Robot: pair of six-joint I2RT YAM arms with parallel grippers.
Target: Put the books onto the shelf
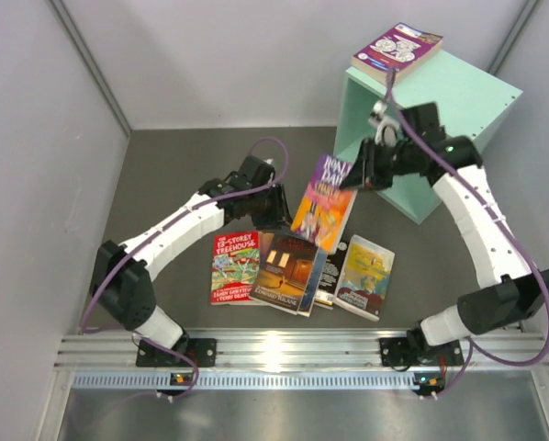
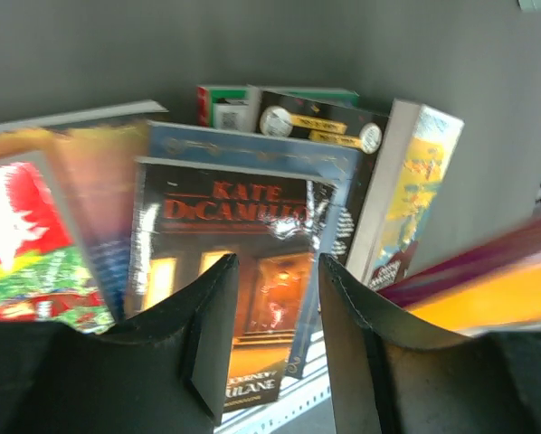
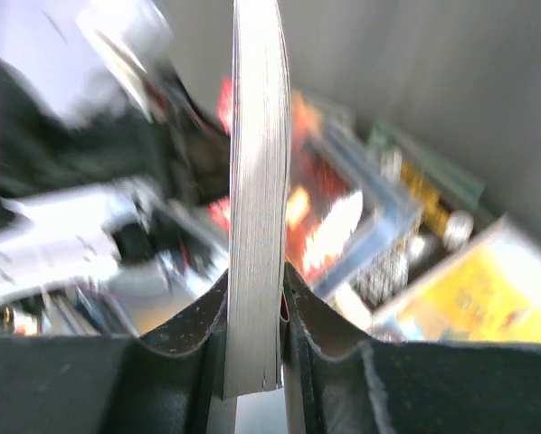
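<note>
I will raise my right gripper outward and release the held book onto the purple book atop the shelf, as that lies above and outward of my gripper.
My right gripper (image 1: pixel 362 173) is shut on the top edge of a purple and yellow book (image 1: pixel 325 204), which it holds tilted above the table, left of the mint-green shelf (image 1: pixel 440 138). The right wrist view shows its page edge (image 3: pixel 255 181) clamped between the right gripper (image 3: pixel 254 298) jaws. Another purple book (image 1: pixel 397 49) lies on top of the shelf. Red cartoon (image 1: pixel 235 266), dark orange (image 1: pixel 288 271), black (image 1: pixel 332 276) and yellow (image 1: pixel 366 276) books lie flat in a row. My left gripper (image 1: pixel 273 207) hovers open over them; the left gripper (image 2: pixel 278 271) holds nothing above the orange book (image 2: pixel 225 235).
A green book (image 2: pixel 221 104) peeks out behind the row in the left wrist view. Grey walls close in on the left, back and right. A metal rail (image 1: pixel 284 349) with both arm bases runs along the near edge.
</note>
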